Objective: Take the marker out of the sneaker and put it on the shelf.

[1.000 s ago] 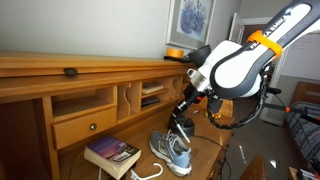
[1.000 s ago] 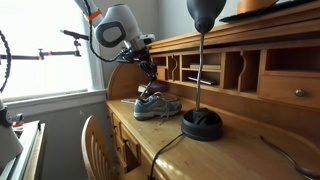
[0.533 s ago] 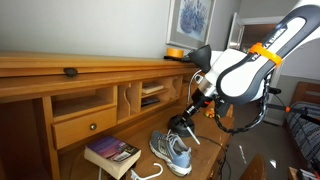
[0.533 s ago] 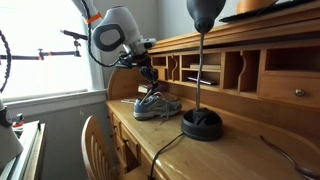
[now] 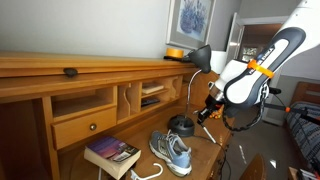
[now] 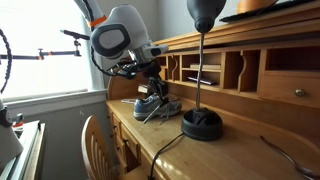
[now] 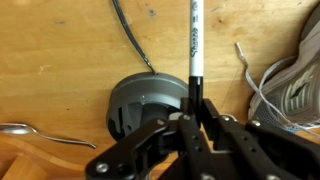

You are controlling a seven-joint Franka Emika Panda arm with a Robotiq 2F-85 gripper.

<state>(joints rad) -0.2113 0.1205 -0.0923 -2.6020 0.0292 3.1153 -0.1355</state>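
Observation:
The robot's gripper will next carry the marker down toward the bare wood between the lamp cable and the sneaker (image 5: 172,152) and release the marker's dark end, because that part of the wood is empty.
In the wrist view my gripper (image 7: 196,118) is shut on the black end of a white marker (image 7: 195,40), whose shaft sticks out over the desk. Beneath it lies the round grey lamp base (image 7: 147,100). The grey and blue sneaker (image 5: 172,152) stands on the desktop, and in both exterior views the gripper (image 5: 209,110) hangs above and beside it, clear of the shoe (image 6: 157,105). Its white laces (image 7: 255,75) show at the right of the wrist view. The long wooden shelf (image 5: 80,65) tops the desk hutch.
A book (image 5: 112,153) lies on the desk next to the sneaker. A black desk lamp (image 6: 202,120) stands close by, its cable (image 7: 130,40) running across the wood. An orange bowl (image 5: 175,52) and a small black object (image 5: 70,71) sit on the shelf. Cubbies and a drawer (image 5: 85,126) fill the hutch.
The arm has moved down and away from the sneaker's opening, carrying the marker with it, and now sits over the desk beside the lamp base. The jaws have stayed shut.

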